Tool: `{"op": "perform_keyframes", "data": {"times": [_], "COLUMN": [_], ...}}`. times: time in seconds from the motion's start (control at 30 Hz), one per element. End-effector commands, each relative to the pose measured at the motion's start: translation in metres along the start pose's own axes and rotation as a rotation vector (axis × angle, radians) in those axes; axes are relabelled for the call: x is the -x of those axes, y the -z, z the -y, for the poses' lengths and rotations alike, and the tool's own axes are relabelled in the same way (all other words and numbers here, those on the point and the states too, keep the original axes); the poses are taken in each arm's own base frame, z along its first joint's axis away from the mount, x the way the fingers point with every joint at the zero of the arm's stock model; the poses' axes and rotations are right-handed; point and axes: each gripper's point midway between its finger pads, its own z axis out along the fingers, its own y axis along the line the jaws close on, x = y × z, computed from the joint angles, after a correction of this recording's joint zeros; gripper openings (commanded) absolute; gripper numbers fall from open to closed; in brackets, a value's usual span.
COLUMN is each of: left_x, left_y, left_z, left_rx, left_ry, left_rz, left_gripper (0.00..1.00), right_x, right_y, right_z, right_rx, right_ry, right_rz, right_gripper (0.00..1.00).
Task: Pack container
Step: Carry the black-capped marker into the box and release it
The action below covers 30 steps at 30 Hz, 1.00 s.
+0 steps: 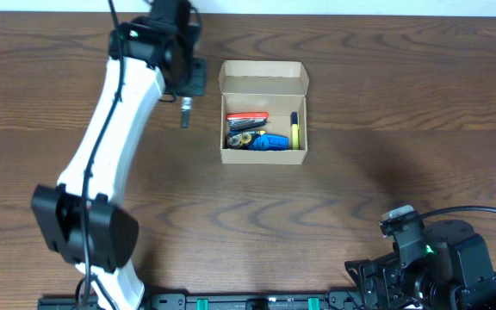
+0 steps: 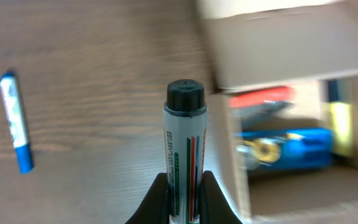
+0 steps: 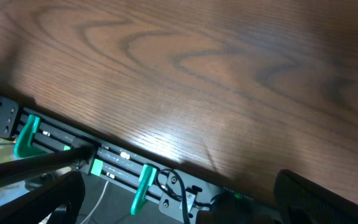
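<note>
I will swing my left gripper over the open top of the container. Then I will turn the white marker and lower it toward the red and blue items.
The container [image 1: 263,79] is an open tan cardboard box with its flap lid standing up at the far side. Inside lie a red item [image 1: 246,117], a blue item [image 1: 269,143] and a yellow marker [image 1: 295,131]. My left gripper [image 2: 185,180] is shut on a white marker with a black cap [image 2: 185,98], held just left of the container's wall [image 2: 278,56]. From overhead the left gripper [image 1: 185,96] hangs beside the box's left side. My right gripper [image 3: 191,205] is open and holds nothing, raised well above the table's near edge.
A blue-capped marker [image 2: 14,121] lies loose on the wooden table left of the held marker. The right arm [image 1: 429,258] rests at the near right corner. A black rail with green clips [image 3: 104,162] runs along the table's front edge.
</note>
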Motion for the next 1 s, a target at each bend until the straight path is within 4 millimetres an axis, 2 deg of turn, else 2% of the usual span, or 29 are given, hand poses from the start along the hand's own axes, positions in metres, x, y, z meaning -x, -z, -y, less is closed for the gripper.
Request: {"op": "perform_keyframes", "data": {"times": [0.0, 0.13, 0.27, 0.4, 0.5, 0.6, 0.83, 0.97], "left_x": [-0.004, -0.010, -0.018, -0.022, -0.031, -0.038, -0.053, -0.061], "left_y": [0.004, 0.004, 0.001, -0.006, -0.020, -0.037, -0.080, -0.097], "left_z": [0.035, 0.081, 0.123, 0.144, 0.147, 0.145, 0.144, 0.143], "left_rx": [-0.029, -0.076, -0.111, -0.120, -0.138, -0.150, -0.185, -0.201], "left_ry": [-0.178, -0.473, -0.866, -1.141, -1.291, -1.370, -1.421, -1.439], "left_rz": [0.007, 0.029, 0.069, 0.089, 0.053, 0.009, -0.094, -0.137], "left_gripper": [0.06, 0.06, 0.06, 0.06, 0.06, 0.06, 0.05, 0.06], "right_x": [-0.001, -0.001, -0.001, -0.001, -0.001, -0.001, -0.001, -0.001], "right_y": [0.000, 0.000, 0.000, 0.000, 0.000, 0.000, 0.000, 0.000], "right_z": [-0.001, -0.001, -0.001, -0.001, -0.001, -0.001, -0.001, -0.001], "right_rx": [0.007, 0.007, 0.007, 0.007, 0.007, 0.007, 0.007, 0.007], "right_ry": [-0.004, -0.004, -0.004, -0.004, -0.004, -0.004, -0.004, -0.004], "right_rz": [-0.002, -0.002, -0.002, -0.002, -0.002, -0.002, -0.002, -0.002], "right_gripper": [0.99, 0.99, 0.99, 0.99, 0.99, 0.99, 0.99, 0.99]}}
